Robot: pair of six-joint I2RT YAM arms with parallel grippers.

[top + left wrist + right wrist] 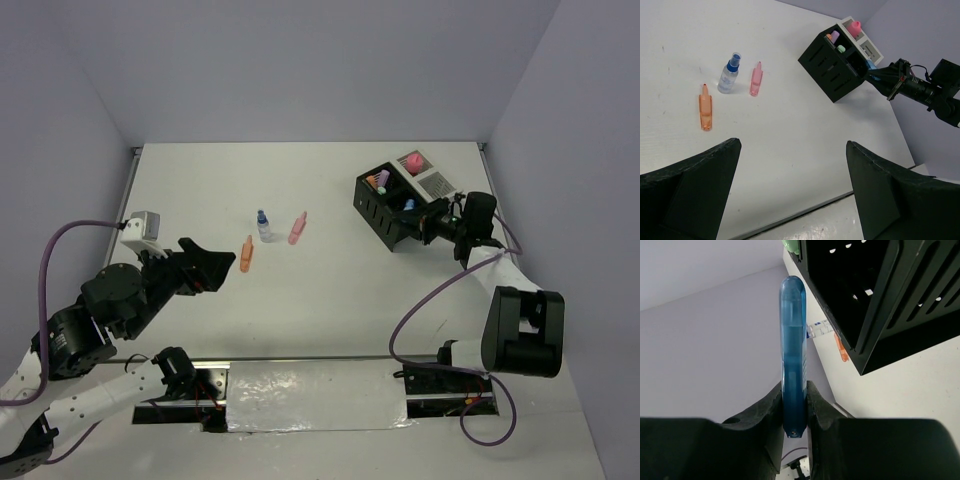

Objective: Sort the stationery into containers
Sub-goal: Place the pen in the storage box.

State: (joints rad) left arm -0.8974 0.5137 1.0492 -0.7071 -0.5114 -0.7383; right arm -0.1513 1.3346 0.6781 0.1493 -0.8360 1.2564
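Note:
The orange highlighter still lies on the tabletop outside the containers. I should next move my open left gripper outward and down onto the orange highlighter's near end [245, 265] [706, 122].
On the table lie an orange highlighter [247, 253], a small blue-capped bottle [263, 226] and a pink highlighter [298, 228]. My left gripper [208, 266] hovers open just left of the orange one, with nothing between its fingers [715, 165]. The black container [385, 205] holds purple, orange and green items, and the white container [428, 176] behind it holds a pink piece [412, 161]. My right gripper [794, 390] is shut on a blue highlighter [792, 350], held at the black container's [875, 300] right side, close to its rim.
Grey walls close the table on three sides. The right arm's purple cable [420, 310] loops over the table in front of the black container. A taped shiny strip [310, 395] runs along the near edge between the arm bases.

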